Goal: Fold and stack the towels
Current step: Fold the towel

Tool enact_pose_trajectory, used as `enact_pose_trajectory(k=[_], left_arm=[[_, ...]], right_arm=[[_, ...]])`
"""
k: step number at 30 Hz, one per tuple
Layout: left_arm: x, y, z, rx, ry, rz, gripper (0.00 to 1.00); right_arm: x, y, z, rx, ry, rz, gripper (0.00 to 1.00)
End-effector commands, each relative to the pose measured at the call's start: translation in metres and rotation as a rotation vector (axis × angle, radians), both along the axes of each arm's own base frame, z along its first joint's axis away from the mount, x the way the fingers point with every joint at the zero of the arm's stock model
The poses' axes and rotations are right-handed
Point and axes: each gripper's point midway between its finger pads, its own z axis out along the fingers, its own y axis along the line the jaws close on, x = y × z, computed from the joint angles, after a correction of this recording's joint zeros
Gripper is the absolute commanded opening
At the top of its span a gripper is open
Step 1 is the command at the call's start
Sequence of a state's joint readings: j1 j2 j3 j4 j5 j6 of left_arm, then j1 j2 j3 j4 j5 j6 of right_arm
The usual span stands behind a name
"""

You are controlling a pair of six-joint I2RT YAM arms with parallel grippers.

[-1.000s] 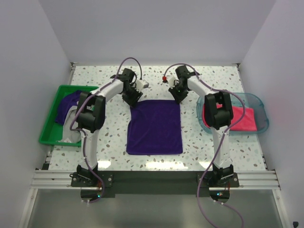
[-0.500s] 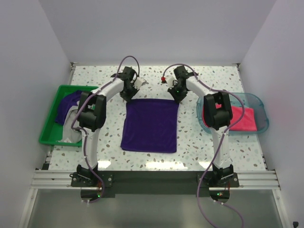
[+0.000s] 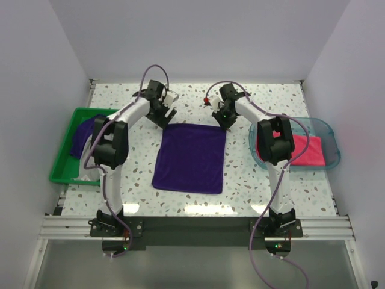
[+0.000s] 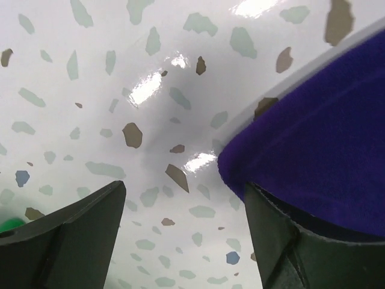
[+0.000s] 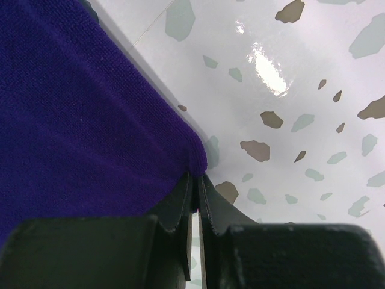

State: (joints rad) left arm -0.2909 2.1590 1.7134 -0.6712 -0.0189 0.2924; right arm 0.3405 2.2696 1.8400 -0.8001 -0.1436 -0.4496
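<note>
My left gripper needs to move toward my right gripper and close on the towel's free far corner, because that corner is outside the open fingers.
A dark purple towel (image 3: pixel 189 158) lies spread flat on the speckled table between the two arms. My left gripper (image 3: pixel 163 115) hovers just beyond the towel's far left corner, jaws open. In the left wrist view that corner (image 4: pixel 313 144) lies beside the right finger (image 4: pixel 283 241), and only bare table shows across the left gripper (image 4: pixel 183 235). My right gripper (image 3: pixel 225 123) is shut on the towel's far right corner. The right wrist view shows the cloth (image 5: pixel 84 114) pinched at the tip of the right gripper (image 5: pixel 197 179).
A green bin (image 3: pixel 60 164) at the left holds another purple towel (image 3: pixel 81 135) and a pale cloth (image 3: pixel 89 175). A translucent teal tray (image 3: pixel 326 129) at the right holds a pink towel (image 3: pixel 308 154). White walls close in the table on three sides.
The purple towel was dragged to the left and laid flat. My left gripper opened, let go of the far left corner and drew back to the left. The right gripper stays shut.
</note>
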Motion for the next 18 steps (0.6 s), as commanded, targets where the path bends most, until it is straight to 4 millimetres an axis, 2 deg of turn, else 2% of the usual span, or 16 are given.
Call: enact_pose_trajectory(k=[1, 4, 5, 8, 18], left_arm=[[0.006, -0.024, 0.056, -0.201, -0.095, -0.089, 0.86], [-0.003, -0.038, 0.049, -0.262, -0.044, -0.155, 0.86], [-0.005, -0.040, 0.039, -0.268, -0.014, -0.169, 0.82], [-0.011, -0.046, 0.021, -0.280, 0.049, -0.216, 0.82], [-0.001, -0.053, 0.002, -0.291, 0.080, -0.251, 0.72]], right_arm=[[-0.006, -0.003, -0.006, -0.024, 0.027, -0.008, 0.07], [-0.006, -0.002, -0.007, -0.026, 0.029, -0.002, 0.07], [-0.006, -0.001, -0.007, -0.027, 0.029, 0.001, 0.07], [-0.008, -0.002, -0.009, -0.035, 0.034, 0.004, 0.07], [-0.009, -0.001, -0.009, -0.035, 0.033, 0.007, 0.07]])
